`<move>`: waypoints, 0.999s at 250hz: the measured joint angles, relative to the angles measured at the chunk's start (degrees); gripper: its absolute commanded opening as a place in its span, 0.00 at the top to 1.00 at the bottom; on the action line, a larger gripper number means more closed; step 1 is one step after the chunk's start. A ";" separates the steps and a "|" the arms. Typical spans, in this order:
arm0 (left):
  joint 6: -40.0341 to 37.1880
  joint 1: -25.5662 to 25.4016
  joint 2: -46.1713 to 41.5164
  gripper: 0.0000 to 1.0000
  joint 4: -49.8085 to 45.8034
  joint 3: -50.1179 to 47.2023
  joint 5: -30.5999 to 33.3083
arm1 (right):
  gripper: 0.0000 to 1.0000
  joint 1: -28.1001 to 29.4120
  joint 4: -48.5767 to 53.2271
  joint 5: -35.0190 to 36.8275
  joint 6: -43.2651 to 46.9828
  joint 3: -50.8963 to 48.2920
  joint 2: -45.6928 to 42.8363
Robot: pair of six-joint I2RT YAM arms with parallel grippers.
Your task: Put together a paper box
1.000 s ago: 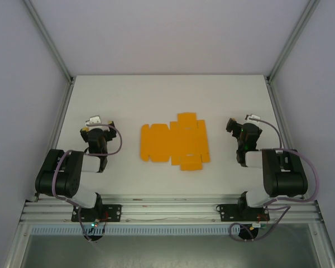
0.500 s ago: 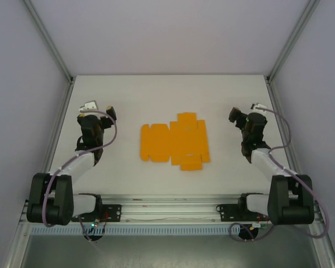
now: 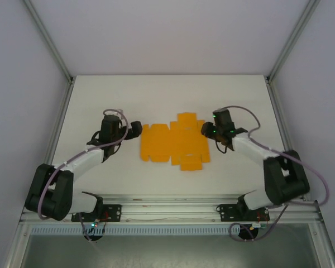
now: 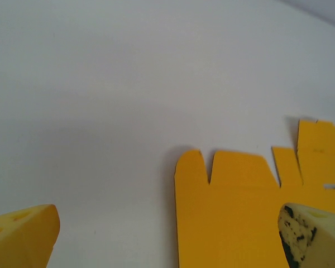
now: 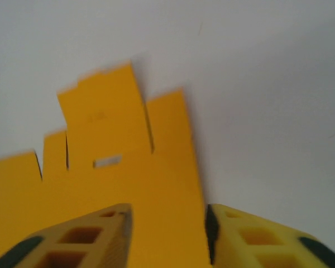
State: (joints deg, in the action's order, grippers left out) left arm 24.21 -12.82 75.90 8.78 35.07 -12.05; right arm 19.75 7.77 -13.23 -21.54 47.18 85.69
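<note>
The open left gripper moves down and in toward the card next, onto the sheet's border nearest it. That border lies flat between its yellow fingers.
The paper box [image 3: 174, 144] is a flat orange-yellow die-cut sheet with flaps and tabs, lying on the white table. My left gripper [image 3: 136, 129] hovers at its left edge, open wide; in the left wrist view the sheet [image 4: 240, 212] lies between the yellow fingers [image 4: 25, 234], nearer the right one. My right gripper [image 3: 207, 130] is at the sheet's right edge, partly open and closing. In the right wrist view its fingers [image 5: 251, 240] straddle the sheet's right border [image 5: 156, 201], one over the card, one over bare table.
The white table [image 3: 167, 95] is bounded by grey walls and metal frame posts [image 3: 50, 44]. An aluminium rail [image 3: 167, 209] carrying the arm bases runs along the near edge.
Both arms have swung inward from the table's sides. The left gripper moved right to the sheet's left edge; the right gripper moved left to its right edge. The sheet has not moved.
</note>
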 measured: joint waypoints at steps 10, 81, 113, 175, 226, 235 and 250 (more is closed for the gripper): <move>0.26 0.00 0.70 0.00 -0.52 0.00 -1.11 | 0.71 0.24 1.27 -0.35 -0.66 1.75 3.21; 2.82 0.00 10.84 0.00 -0.92 0.52 -10.58 | 0.74 -0.04 4.55 -0.37 -2.99 7.58 14.38; 3.02 0.15 13.79 0.01 -0.81 2.89 -13.92 | 0.74 -0.07 3.30 -0.76 -4.04 7.39 14.78; 7.17 -0.09 18.29 0.16 7.67 3.65 -25.49 | 0.74 -0.09 -1.75 -1.62 -5.60 5.11 14.64; 10.99 -1.97 18.18 0.59 13.07 3.15 -32.06 | 0.72 -0.20 -5.64 -2.32 -5.95 2.69 13.64; 11.45 -2.23 17.64 0.66 13.29 3.15 -32.46 | 0.72 -0.28 -6.21 -2.73 -5.92 2.34 13.42; 11.47 -2.62 16.59 0.83 13.40 3.26 -32.83 | 0.68 -0.35 -7.02 -3.30 -5.95 1.84 13.05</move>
State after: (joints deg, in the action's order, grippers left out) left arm 35.68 -15.44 92.49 22.17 38.33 -44.88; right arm 19.40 0.75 -16.53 -27.49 49.01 98.74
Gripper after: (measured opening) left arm 0.329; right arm 0.289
